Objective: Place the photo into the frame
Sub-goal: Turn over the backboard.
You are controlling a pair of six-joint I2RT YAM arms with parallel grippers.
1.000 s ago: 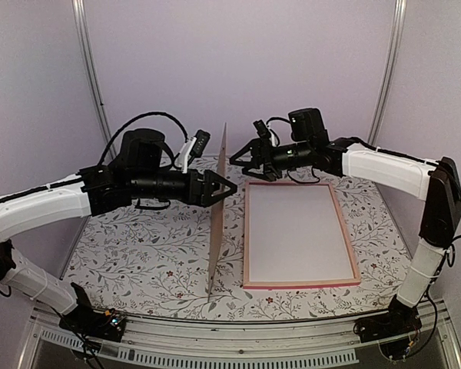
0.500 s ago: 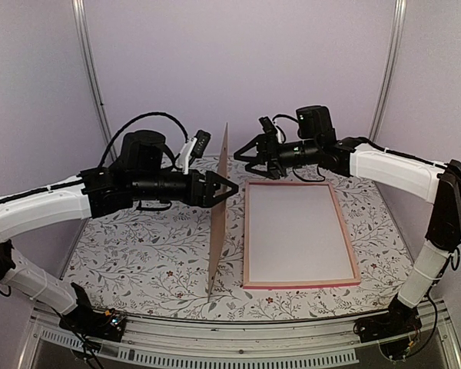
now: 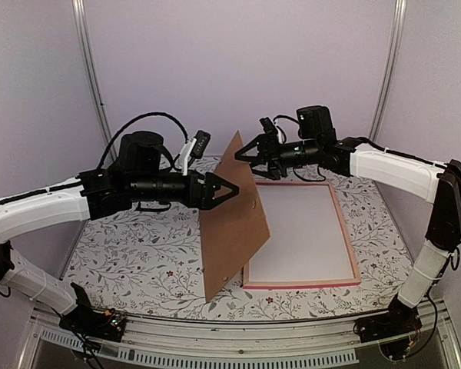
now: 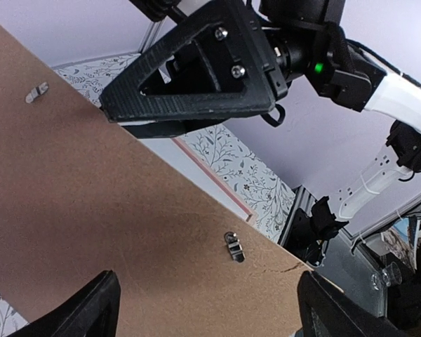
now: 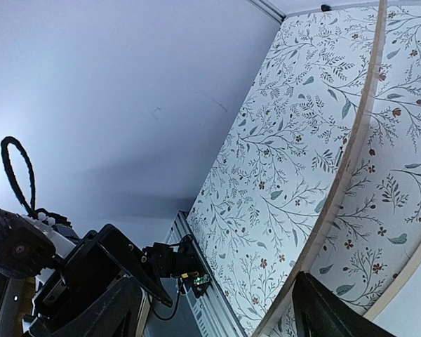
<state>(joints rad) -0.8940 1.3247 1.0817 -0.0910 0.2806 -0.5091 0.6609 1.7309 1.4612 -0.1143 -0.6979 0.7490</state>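
The right gripper needs to lower its open fingers next before it draws them together onto the board's upper edge by the frame; that edge already runs between them, but it's too early to close at this height.
The photo is out of view. The pink frame [image 3: 301, 284] lies flat at table centre-right with a white panel [image 3: 300, 231] inside it; a short stretch of frame rail [image 4: 217, 184] also shows in the left wrist view. A plain brown backing board [image 3: 232, 223] stands on its lower edge and leans right over the frame's left side. My left gripper [image 3: 232, 189] is open at the board's left face, and that face [image 4: 91, 210] with its metal clips fills the left wrist view. My right gripper [image 3: 250, 156] is open by the board's top corner, and the board's thin edge [image 5: 351, 175] runs between its fingers.
A floral cloth [image 3: 138, 254] covers the table. Pale walls and two metal posts [image 3: 88, 69] stand behind. The arms' bases sit on the rail at the near edge [image 3: 230, 334].
The backing board stood upright and edge-on before; now it has tipped right over the frame. The left jaws have widened a little. The right arm has barely moved.
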